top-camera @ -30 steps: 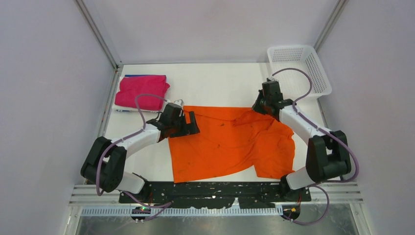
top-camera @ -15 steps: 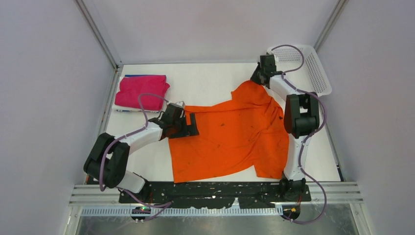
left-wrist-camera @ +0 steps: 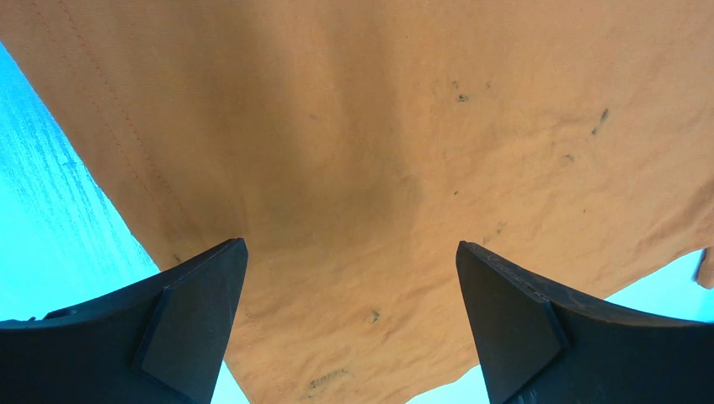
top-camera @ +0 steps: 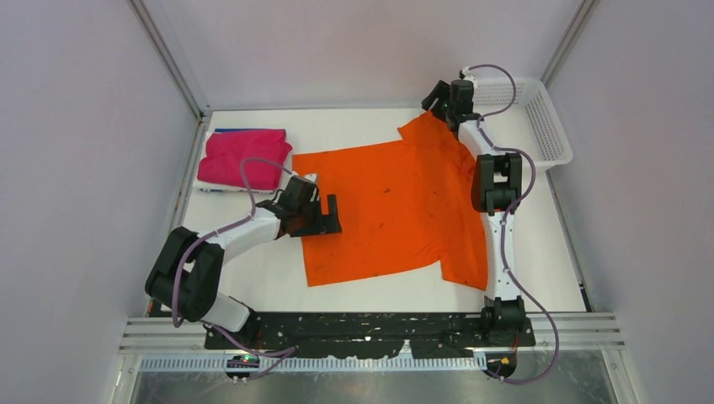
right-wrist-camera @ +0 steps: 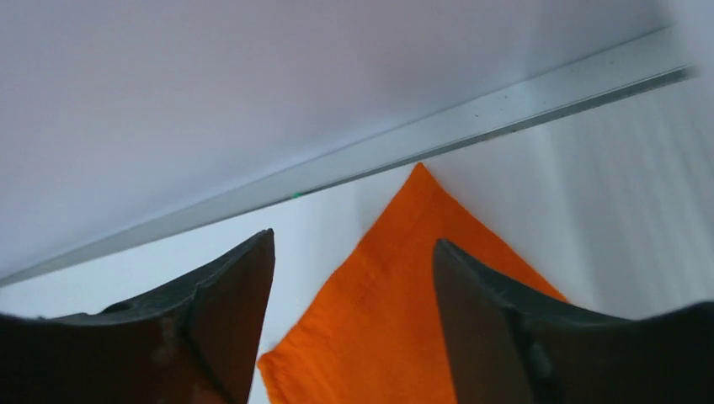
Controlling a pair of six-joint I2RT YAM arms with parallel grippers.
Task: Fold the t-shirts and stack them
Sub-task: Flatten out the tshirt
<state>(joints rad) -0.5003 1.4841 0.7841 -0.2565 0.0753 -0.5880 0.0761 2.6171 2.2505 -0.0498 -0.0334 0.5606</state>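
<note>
The near corner of the orange t-shirt's hem (top-camera: 310, 284) lies flat and uncovered, so I should bring my open left gripper back toward my base and down onto that corner.
The orange t-shirt (top-camera: 396, 210) lies spread out in the middle of the table, one sleeve corner (top-camera: 418, 128) pointing to the back. My right gripper (top-camera: 434, 98) is stretched to the far back, just above that corner, open and holding nothing. In the right wrist view the orange corner (right-wrist-camera: 404, 286) lies flat between and beyond the open fingers (right-wrist-camera: 227, 311). My left gripper (top-camera: 334, 215) stands open over the shirt's left edge. Orange cloth (left-wrist-camera: 379, 168) fills the left wrist view under the wide-apart fingers (left-wrist-camera: 194, 328). A folded magenta-pink t-shirt (top-camera: 244, 156) lies at the back left, with a blue edge (top-camera: 231, 131) showing behind it.
The white mesh basket (top-camera: 539, 126) stands at the back right corner, close to the right arm. A metal frame rail (right-wrist-camera: 471, 126) and the wall run just beyond the right gripper. The enclosure walls close in both sides.
My right gripper carried the shirt's corner to the far back, then opened and let it go. The shirt now lies flatter and wider. The left gripper stayed in place, open.
</note>
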